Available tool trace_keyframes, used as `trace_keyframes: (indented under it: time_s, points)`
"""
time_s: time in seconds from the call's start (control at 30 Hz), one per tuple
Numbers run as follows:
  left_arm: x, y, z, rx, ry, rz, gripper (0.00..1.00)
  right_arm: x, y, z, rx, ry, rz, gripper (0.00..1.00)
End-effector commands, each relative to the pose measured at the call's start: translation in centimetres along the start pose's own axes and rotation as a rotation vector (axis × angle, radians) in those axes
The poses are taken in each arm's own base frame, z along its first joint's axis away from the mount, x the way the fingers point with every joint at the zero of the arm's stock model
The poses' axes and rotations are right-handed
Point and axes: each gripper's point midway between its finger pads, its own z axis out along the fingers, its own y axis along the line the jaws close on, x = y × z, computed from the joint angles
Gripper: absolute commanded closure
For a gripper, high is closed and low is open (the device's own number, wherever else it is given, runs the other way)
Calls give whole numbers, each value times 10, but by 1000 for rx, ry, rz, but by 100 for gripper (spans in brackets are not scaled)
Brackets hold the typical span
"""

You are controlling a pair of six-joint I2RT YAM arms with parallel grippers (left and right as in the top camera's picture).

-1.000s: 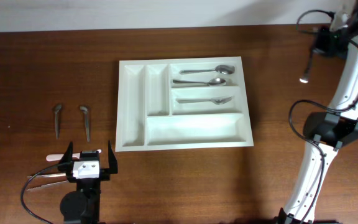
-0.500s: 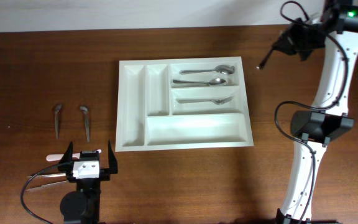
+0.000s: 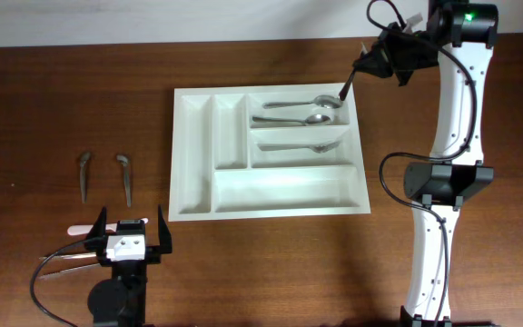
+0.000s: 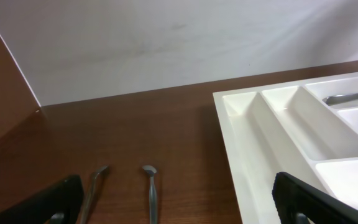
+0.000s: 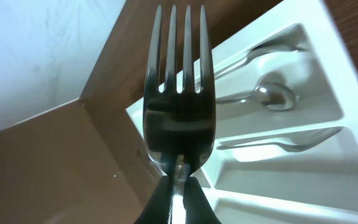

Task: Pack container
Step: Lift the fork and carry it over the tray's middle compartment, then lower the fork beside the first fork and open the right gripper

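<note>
Next, my right gripper swings across, back and down to release, as the container's section with a similar fork lies below and to its left in the overhead view.
The container (image 3: 280,191), a white tray with several compartments, lies in the middle of the table. Two spoons (image 3: 298,102) (image 3: 293,118) and another utensil (image 3: 300,146) lie in its back right compartments. My right gripper (image 3: 372,64) hangs over the tray's back right corner, shut on a metal fork (image 3: 344,89). In the right wrist view the fork (image 5: 179,93) stands tines-up between the pinched jaws of the right gripper (image 5: 178,182), with the container (image 5: 272,180) behind it. My left gripper (image 3: 132,221) rests open near the front left, nothing between its fingers (image 4: 48,200).
Two grey utensils (image 3: 83,173) (image 3: 123,177) lie on the wood left of the tray, ahead of the left gripper; both utensils (image 4: 95,186) (image 4: 150,190) show in the left wrist view. A pink-handled item (image 3: 82,229) lies beside the left gripper. A white wall runs along the back edge.
My right arm has swung left from the table's far right edge, carrying the fork to the tray's back right corner. The left arm has not moved.
</note>
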Motion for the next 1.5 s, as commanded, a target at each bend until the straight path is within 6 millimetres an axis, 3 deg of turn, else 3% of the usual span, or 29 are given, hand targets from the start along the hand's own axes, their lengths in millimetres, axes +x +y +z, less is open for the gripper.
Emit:
trace_keyframes:
  time_s: [0.0, 0.3, 0.43, 0.7, 0.9, 1.13, 1.47]
  points:
    - [1, 3, 0, -18, -1, -10, 1, 35, 37, -4, -27, 14, -28, 96]
    - [1, 3, 0, -18, -1, -10, 1, 57, 32, 45, 237, -151, 150, 96]
    - [1, 3, 0, -17, -1, -10, 1, 42, 17, 43, 337, -351, 305, 96]
    - [1, 3, 0, -18, -1, -10, 1, 29, 6, 36, 326, -515, 606, 96]
    - [1, 3, 0, -17, -1, -10, 1, 30, -13, 48, 396, -511, 669, 96]
    - [2, 3, 0, -18, -1, -10, 1, 49, -31, 78, 484, -453, 755, 96]
    - [1, 3, 0, -18, -1, -10, 1, 62, -49, 95, 582, -413, 732, 96]
